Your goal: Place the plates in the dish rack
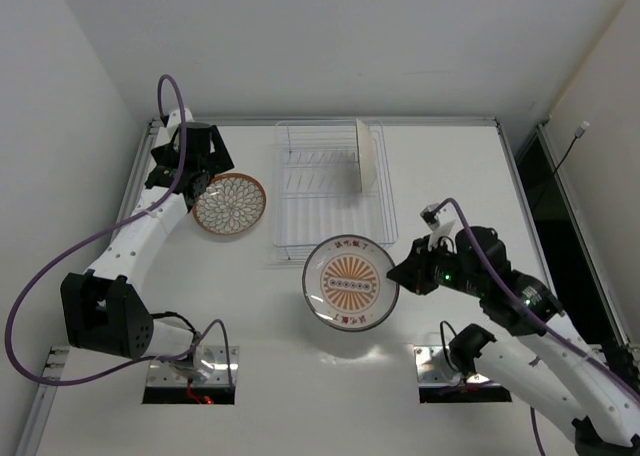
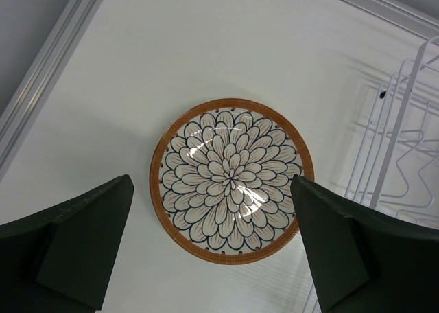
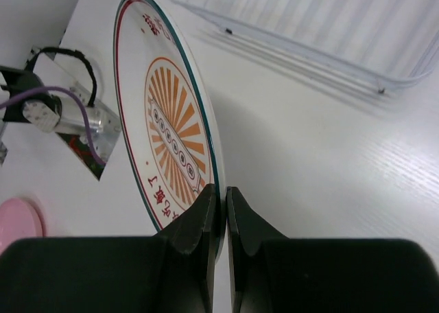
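The slot [image 1: 346, 160] beside the standing plate is empty. My right gripper needs to move outward over the rack [image 1: 300, 231], turn the sunburst plate edge-on and lower toward that slot to release the plate.
A brown-rimmed plate with a petal pattern [image 1: 229, 203] lies flat on the table left of the dish rack [image 1: 300, 231]. My left gripper [image 1: 200, 181] hovers over its left edge, open and empty. In the left wrist view the plate [image 2: 232, 180] lies between and beyond the spread fingers [image 2: 82, 244]. My right gripper [image 1: 397, 274] is shut on the right rim of the sunburst plate [image 1: 350, 283], held tilted above the table in front of the rack. The right wrist view shows the fingertips [image 3: 206, 210] clamped on this plate's [image 3: 168, 134] rim. Another plate [image 1: 366, 154] stands edge-on in the rack, its pattern hidden.
The rack's wire side [image 2: 401, 141] stands just right of the flat plate. The rack's near edge [image 3: 309, 45] lies beyond the held plate. Arm base mounts with cables [image 1: 190, 368] sit at the table's near edge. A metal rail [image 1: 135, 176] runs along the left.
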Controlling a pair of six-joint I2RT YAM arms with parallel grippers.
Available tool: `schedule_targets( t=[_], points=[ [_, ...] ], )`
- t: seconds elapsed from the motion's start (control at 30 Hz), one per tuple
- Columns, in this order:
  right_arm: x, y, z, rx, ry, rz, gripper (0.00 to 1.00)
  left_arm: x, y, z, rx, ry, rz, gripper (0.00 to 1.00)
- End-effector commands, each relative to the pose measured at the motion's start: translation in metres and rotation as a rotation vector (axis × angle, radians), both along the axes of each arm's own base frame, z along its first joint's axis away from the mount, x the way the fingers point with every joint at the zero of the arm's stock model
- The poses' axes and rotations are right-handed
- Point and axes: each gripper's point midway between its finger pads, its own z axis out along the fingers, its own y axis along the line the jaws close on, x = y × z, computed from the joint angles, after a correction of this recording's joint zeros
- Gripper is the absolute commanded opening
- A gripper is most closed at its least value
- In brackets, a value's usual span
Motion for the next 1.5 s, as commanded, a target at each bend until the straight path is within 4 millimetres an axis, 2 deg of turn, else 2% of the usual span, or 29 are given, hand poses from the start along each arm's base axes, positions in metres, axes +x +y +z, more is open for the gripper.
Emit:
schedule_targets(
  t=[0.0,0.03,0.07,0.13,0.23,0.3,0.33,0.37,0.4,0.43,0.47,0.5,0.53,0.57,0.6,0.63,0.67,0.7,0.73,0.77,0.8,0.83,0.9,0.93,1.0,1.13,1.23,1.27,1.47],
  points=[
    [0.026,-0.003,0.064,0.03,-0.153,-0.084,0.0,0.006,0.001,0.026,-0.005,-0.076,0.007,1.0],
    [0.039,-0.006,0.063,-0.019,-0.134,-0.134,0.0,0.006,0.001,0.026,-0.005,-0.076,0.007,1.0],
    [0.055,-0.019,0.083,-0.054,-0.173,-0.237,0.0,0.007,0.0,0.022,-0.004,-0.067,0.007,1.0],
    [0.075,-0.024,0.093,-0.108,-0.185,-0.319,0.0,0.007,0.0,0.022,-0.004,-0.067,0.007,1.0],
    [0.123,-0.02,0.118,-0.156,-0.226,-0.445,0.0,0.007,0.0,0.022,-0.004,-0.067,0.007,1.0],
    [0.14,-0.014,0.127,-0.175,-0.241,-0.481,0.0,0.007,0.0,0.022,-0.004,-0.067,0.007,1.0],
    [0.152,-0.019,0.13,-0.207,-0.254,-0.54,0.0,0.007,0.0,0.022,-0.004,-0.067,0.007,1.0],
    [0.16,-0.016,0.145,-0.2,-0.277,-0.564,0.0,0.007,0.0,0.022,-0.004,-0.067,0.007,1.0],
    [0.177,-0.014,0.136,-0.263,-0.272,-0.613,0.0,0.007,0.0,0.022,-0.004,-0.067,0.007,1.0],
    [0.186,-0.016,0.135,-0.294,-0.274,-0.647,0.0,0.007,0.0,0.022,-0.004,-0.067,0.007,1.0],
    [0.194,-0.013,0.153,-0.286,-0.3,-0.679,0.0,0.007,0.0,0.022,-0.004,-0.067,0.007,1.0],
    [0.201,-0.01,0.154,-0.311,-0.303,-0.696,0.0,0.007,0.0,0.022,-0.004,-0.067,0.007,1.0],
    [0.215,-0.01,0.135,-0.413,-0.277,-0.732,0.0,0.007,0.0,0.022,-0.004,-0.067,0.007,1.0],
    [0.221,-0.006,0.159,-0.398,-0.311,-0.784,0.0,0.007,0.002,0.022,0.001,-0.068,0.015,1.0],
    [0.225,0.003,0.158,-0.417,-0.303,-0.767,0.0,0.007,0.002,0.022,0.001,-0.068,0.015,1.0],
    [0.23,0.004,0.161,-0.455,-0.315,-0.8,0.0,0.007,0.002,0.022,0.001,-0.068,0.015,1.0],
    [0.237,0.02,0.16,-0.486,-0.319,-0.791,0.0,0.007,0.002,0.022,0.001,-0.068,0.015,1.0],
    [0.241,0.027,0.16,-0.504,-0.329,-0.798,0.0,0.007,0.002,0.022,0.001,-0.068,0.015,1.0],
    [0.244,0.029,0.178,-0.493,-0.362,-0.842,0.0,0.007,0.002,0.022,0.001,-0.068,0.015,1.0],
    [0.246,0.034,0.175,-0.534,-0.37,-0.841,0.0,0.007,0.002,0.022,0.001,-0.068,0.015,1.0],
    [0.253,0.048,0.16,-0.599,-0.382,-0.84,0.0,0.007,0.002,0.022,0.001,-0.068,0.015,1.0],
    [0.257,0.054,0.171,-0.58,-0.405,-0.854,0.0,0.007,0.002,0.022,0.001,-0.068,0.015,1.0],
    [0.263,0.056,0.167,-0.663,-0.433,-0.874,0.0,0.007,0.002,0.022,0.001,-0.068,0.015,1.0],
    [0.267,0.065,0.162,-0.694,-0.45,-0.879,0.0,0.007,0.002,0.022,0.001,-0.068,0.015,1.0],
    [0.269,0.063,0.161,-0.762,-0.48,-0.913,0.0,0.009,0.001,0.015,0.004,-0.048,0.015,1.0],
    [0.276,0.058,0.152,-0.842,-0.501,-0.94,0.0,0.008,0.002,0.013,0.006,-0.039,0.015,1.0],
    [0.279,0.052,0.15,-0.927,-0.54,-0.988,0.0,0.008,0.002,0.013,0.006,-0.039,0.015,1.0],
    [0.278,0.048,0.155,-0.942,-0.553,-1.02,0.0,0.008,0.002,0.013,0.006,-0.039,0.015,1.0],
    [0.287,0.049,0.133,-1.019,-0.558,-1.022,0.0,0.008,0.002,0.013,0.006,-0.039,0.015,1.0]
  ],
)
